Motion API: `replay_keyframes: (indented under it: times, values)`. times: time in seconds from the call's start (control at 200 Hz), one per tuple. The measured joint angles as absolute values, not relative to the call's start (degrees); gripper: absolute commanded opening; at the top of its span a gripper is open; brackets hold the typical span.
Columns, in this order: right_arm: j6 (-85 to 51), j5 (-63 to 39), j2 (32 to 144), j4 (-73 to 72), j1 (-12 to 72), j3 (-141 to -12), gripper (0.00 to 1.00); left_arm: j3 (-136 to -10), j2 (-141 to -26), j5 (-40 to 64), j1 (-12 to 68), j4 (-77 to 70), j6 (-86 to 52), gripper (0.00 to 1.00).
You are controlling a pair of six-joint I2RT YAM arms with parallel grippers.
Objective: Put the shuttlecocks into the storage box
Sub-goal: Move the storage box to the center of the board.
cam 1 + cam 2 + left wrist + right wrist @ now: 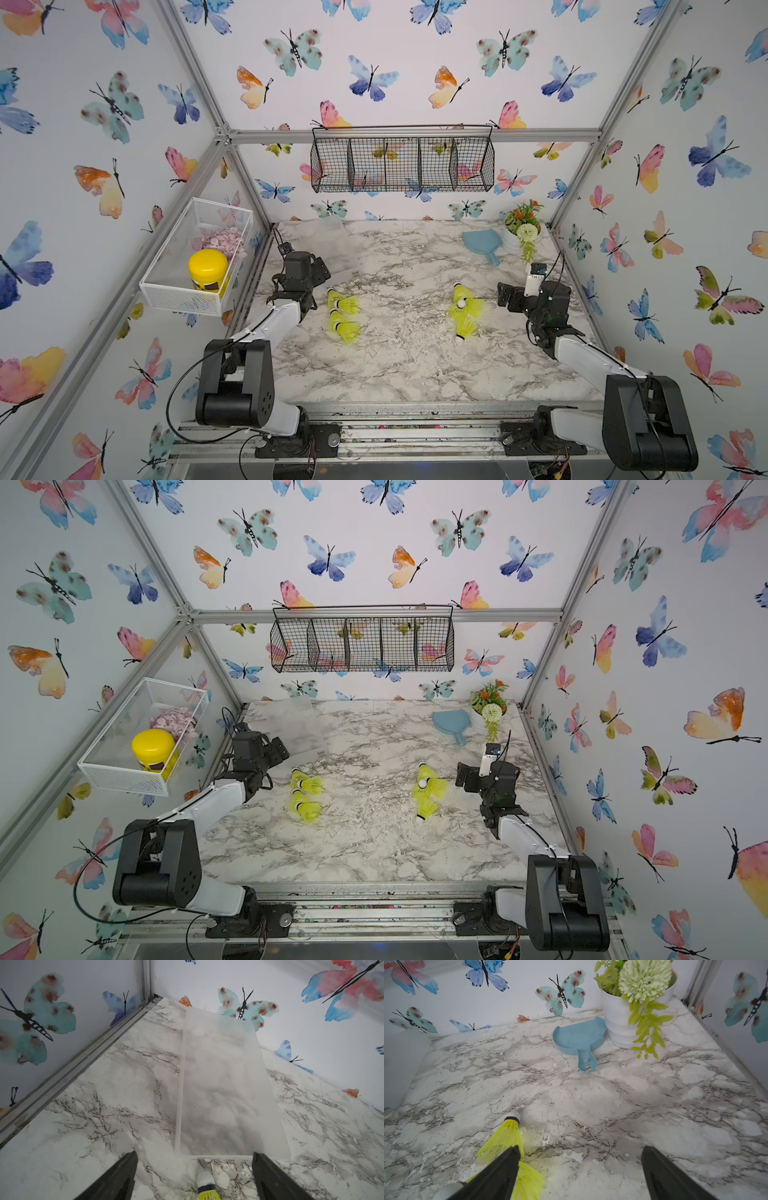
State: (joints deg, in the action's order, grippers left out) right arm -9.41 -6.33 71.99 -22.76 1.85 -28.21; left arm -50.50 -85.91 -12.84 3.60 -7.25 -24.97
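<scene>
My left gripper will reach outward and down next, with the box's thin rim going between its open fingers, because the box's long side nearer the jar [180, 1104] should run outward and below it.
Several neon yellow-green shuttlecocks lie on the marble table in both top views: a left pair [343, 303] [345, 328] and a right cluster [467, 309]. The frosted storage box [324, 245] [296, 725] sits at the back left, with nothing in it in the left wrist view [224, 1095]. My left gripper [322, 270] [195, 1154] hovers open between the box's near end and the left pair; one white tip [205, 1184] shows between its fingers. My right gripper [505, 297] [581, 1148] is open just right of the cluster, one finger over a skirt [529, 1180], beside another shuttlecock [508, 1136].
A white mesh basket [195, 257] with a yellow-lidded jar [208, 270] hangs on the left wall. A black wire basket [403, 162] hangs on the back rail. A blue dustpan [482, 243] and a potted plant [521, 232] stand at the back right.
</scene>
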Motion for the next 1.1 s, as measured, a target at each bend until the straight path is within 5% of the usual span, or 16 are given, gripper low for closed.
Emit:
replay_keyframes:
  times: [0.225,0.776,1.101]
  values:
    - [-9.5,-7.7,72.0,-21.7,1.8,-28.3,0.98,-57.8,-94.1,-14.4,3.5,-3.4,-26.4,0.65]
    - [-9.6,-9.1,72.0,-21.6,1.8,-28.6,0.98,-68.7,-108.7,-14.8,1.2,1.0,-26.9,0.51]
    - [-9.9,-9.4,72.0,-21.6,1.8,-28.6,0.98,-73.5,-112.6,-13.1,0.3,3.6,-26.8,0.18]
